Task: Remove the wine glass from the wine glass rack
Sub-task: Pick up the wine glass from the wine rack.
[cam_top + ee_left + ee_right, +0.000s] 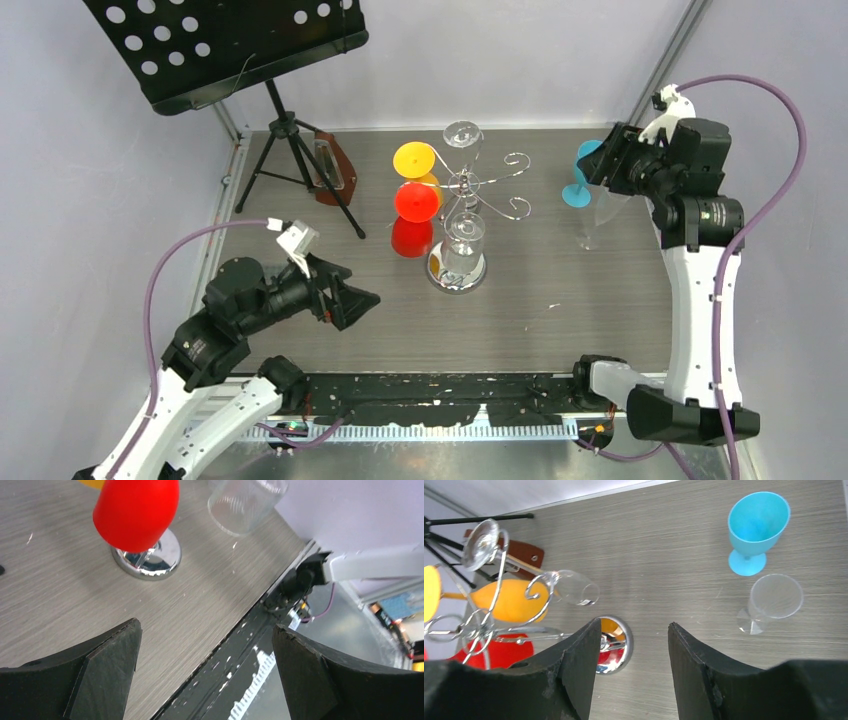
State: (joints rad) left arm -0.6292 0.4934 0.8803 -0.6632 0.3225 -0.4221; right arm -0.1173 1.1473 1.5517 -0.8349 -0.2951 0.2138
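My left gripper rises and moves outward onto the edge of the red glass's foot [406, 205] next, since the glass hangs with that foot at the top.
The chrome wine glass rack [445, 283] stands mid-table, with scroll arms over a round mirror base. Several glasses hang on it: a yellow-orange one [415, 158], a red one [414, 202], a clear one at the back [462, 135] and a clear one at the front [465, 238]. My left gripper [362, 290] is open and empty, left of the base; its view shows the red bowl [136, 512] and the base [150, 562]. My right gripper [592, 165] is open and empty at the far right. Its view shows the rack [484, 625] and a clear hanging glass [571, 587].
A blue glass [756, 527] and a clear glass [771, 600] stand on the table at the right, under my right gripper. A black tripod music stand [225, 45] and a brown object [335, 170] are at the back left. The table's near edge [235, 630] lies under my left gripper.
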